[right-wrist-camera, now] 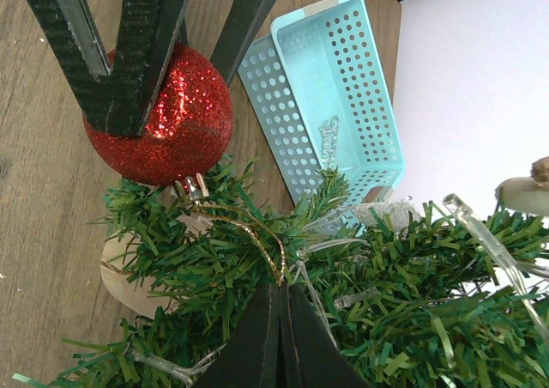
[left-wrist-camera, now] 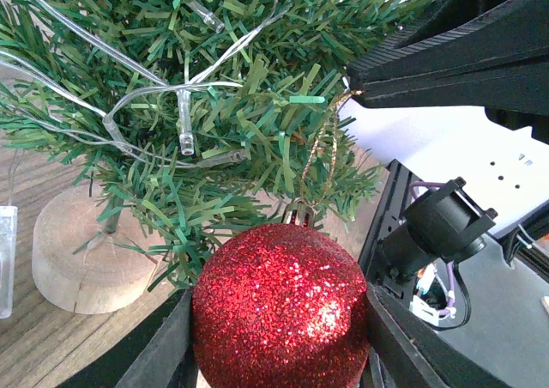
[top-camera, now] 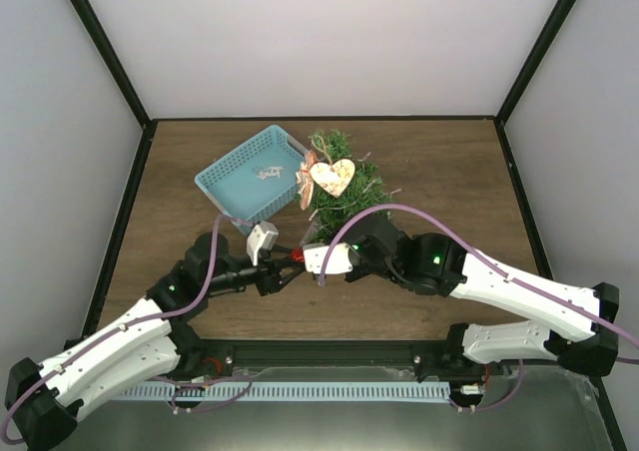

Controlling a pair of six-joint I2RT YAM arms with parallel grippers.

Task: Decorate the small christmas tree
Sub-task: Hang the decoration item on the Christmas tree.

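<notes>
My left gripper is next going to ease slightly downward, keep the ball beside the tree's lower branches and let it go, as the red glitter ball (left-wrist-camera: 281,315) has its gold loop among them.
The small christmas tree (top-camera: 342,182) stands mid-table, green with a clear light string, a heart ornament (top-camera: 331,177) and a wooden base (left-wrist-camera: 81,255). My left gripper (left-wrist-camera: 281,354) is shut on a red glitter ball (left-wrist-camera: 281,315) right beside the tree's lower branches; the ball also shows in the right wrist view (right-wrist-camera: 167,122) and in the top view (top-camera: 297,255). My right gripper (right-wrist-camera: 280,287) is shut on the ball's gold hanging loop (right-wrist-camera: 257,233), which runs among the branches. The two grippers (top-camera: 300,259) meet just in front of the tree.
A light-blue plastic basket (top-camera: 252,174) sits left of the tree, with a small silver ornament (top-camera: 270,173) inside; the basket also shows in the right wrist view (right-wrist-camera: 334,87). White walls close in the wooden table (top-camera: 439,172) at the back and sides.
</notes>
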